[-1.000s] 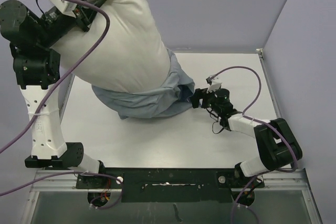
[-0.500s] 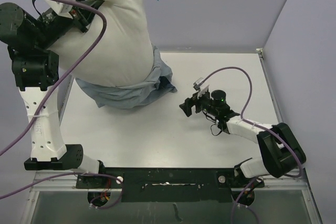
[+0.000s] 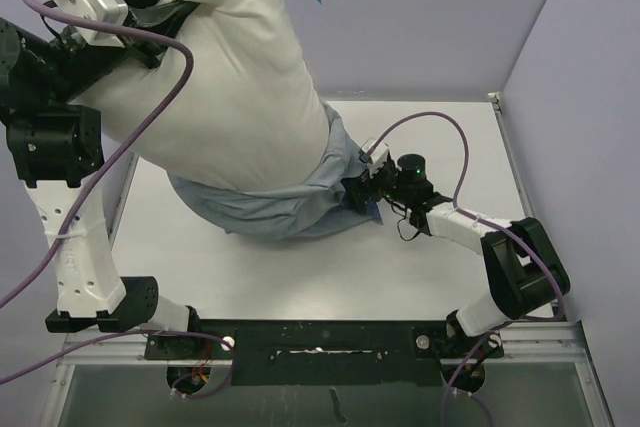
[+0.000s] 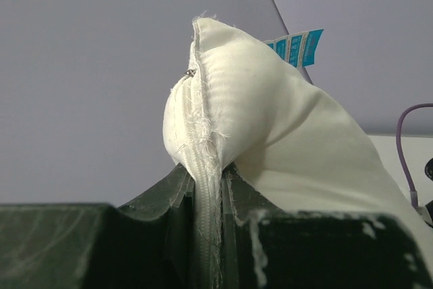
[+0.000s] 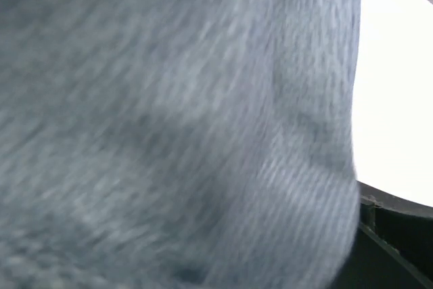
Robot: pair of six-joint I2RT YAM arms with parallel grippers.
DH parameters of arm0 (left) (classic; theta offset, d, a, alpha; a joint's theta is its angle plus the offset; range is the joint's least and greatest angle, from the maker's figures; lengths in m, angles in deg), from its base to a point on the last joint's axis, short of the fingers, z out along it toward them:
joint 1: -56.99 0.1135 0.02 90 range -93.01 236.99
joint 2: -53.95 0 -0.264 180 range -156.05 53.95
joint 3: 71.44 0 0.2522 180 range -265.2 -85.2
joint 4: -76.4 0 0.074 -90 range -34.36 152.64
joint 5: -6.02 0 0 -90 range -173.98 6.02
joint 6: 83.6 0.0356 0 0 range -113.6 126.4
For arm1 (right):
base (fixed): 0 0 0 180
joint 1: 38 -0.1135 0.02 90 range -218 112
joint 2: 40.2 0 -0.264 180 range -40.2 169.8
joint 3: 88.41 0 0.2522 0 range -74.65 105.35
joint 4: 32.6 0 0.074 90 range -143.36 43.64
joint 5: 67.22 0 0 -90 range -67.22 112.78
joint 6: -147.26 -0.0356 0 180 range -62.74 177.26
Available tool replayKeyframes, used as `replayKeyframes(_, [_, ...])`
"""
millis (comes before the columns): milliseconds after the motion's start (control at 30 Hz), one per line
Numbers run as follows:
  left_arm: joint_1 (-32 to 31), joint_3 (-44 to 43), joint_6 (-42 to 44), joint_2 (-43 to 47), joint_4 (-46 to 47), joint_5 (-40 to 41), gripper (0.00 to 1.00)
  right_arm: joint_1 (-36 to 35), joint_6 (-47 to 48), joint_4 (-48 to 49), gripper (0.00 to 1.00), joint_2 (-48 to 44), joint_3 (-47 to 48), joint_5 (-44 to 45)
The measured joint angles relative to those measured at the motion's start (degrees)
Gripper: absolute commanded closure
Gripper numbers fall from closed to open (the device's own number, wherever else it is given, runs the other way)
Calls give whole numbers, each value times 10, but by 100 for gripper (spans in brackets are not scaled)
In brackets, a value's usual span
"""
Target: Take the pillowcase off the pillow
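The cloth still wraps the pillow's lower end, so my right gripper pushes toward the hanging pillow [image 3: 245,82] next and closes on the pillowcase's edge it touches.
My left gripper [image 3: 165,2] is raised high at the far left. It is shut on the seam of the white pillow [image 3: 230,77], which hangs down from it. In the left wrist view the fingers [image 4: 169,201] pinch the seam of the pillow [image 4: 270,113], and its blue tag [image 4: 298,45] sticks up. The blue pillowcase [image 3: 290,202] is bunched round the pillow's lower end on the table. My right gripper [image 3: 357,192] is pressed against the pillowcase's right edge. The pillowcase cloth [image 5: 169,133] fills most of the right wrist view and hides one jaw.
The white table [image 3: 440,127] lies to the right of and in front of the cloth; it also shows in the right wrist view [image 5: 399,99]. Grey walls stand behind and to the right. The right arm's purple cable [image 3: 440,127] loops above the arm.
The pillow has swung back to the right and its cased end has spread on the table. My right gripper has moved up and left from bare table to the pillowcase's edge.
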Motion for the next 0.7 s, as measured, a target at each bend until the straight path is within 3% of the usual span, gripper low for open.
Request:
replayKeyframes(433, [0,-119,-19,-7,59,-35,100,2,55,-28,0,11,8,-57])
replayKeyframes(700, [0,-122,-19,-5,81,-36,100,-3,27,1,11,38,7,-85])
